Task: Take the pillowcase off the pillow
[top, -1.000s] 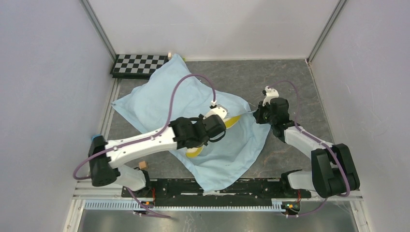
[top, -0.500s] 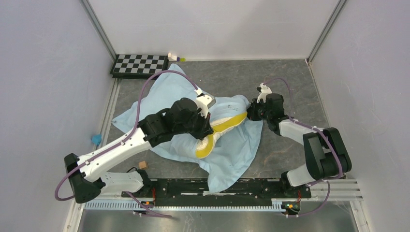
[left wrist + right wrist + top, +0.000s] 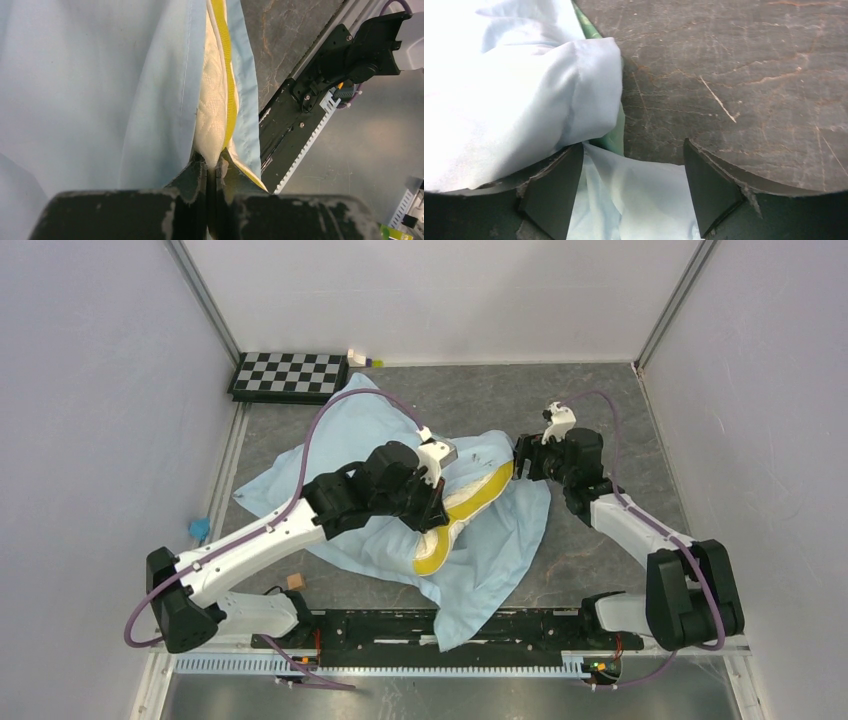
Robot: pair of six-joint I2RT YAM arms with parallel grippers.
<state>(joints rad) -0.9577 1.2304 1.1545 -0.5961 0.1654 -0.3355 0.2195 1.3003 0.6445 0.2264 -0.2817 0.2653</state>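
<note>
I need to move my left gripper to the right in the top view, toward the pillowcase's open end [image 3: 484, 514] [image 3: 244, 107], and let go of the pillow there, because most of it is still covered.
The light-blue pillowcase [image 3: 330, 455] lies crumpled mid-table, with the cream pillow [image 3: 468, 502] and its yellow side band sticking out of its open right end. My left gripper [image 3: 433, 508] is shut on the pillow's edge; in the left wrist view the quilted cream pillow [image 3: 211, 100] is pinched at the left gripper [image 3: 209, 169], with the pillowcase [image 3: 75, 75] on both sides of it. My right gripper [image 3: 522, 462] stands open at the pillowcase's right edge. In the right wrist view, pillowcase cloth [image 3: 514, 90] and its green flap [image 3: 615, 140] lie between the spread jaws of the right gripper [image 3: 634, 175], held by neither.
A checkerboard [image 3: 290, 373] sits at the back left with a small object [image 3: 362, 359] beside it. A blue item [image 3: 198, 530] and a small brown cube [image 3: 294, 582] lie near the left arm's base. The black rail [image 3: 520, 625] runs along the near edge.
My right gripper has opened and let go of the pillowcase. The left arm has swung back and left with the pillow, and more of the yellow band shows outside the cloth.
</note>
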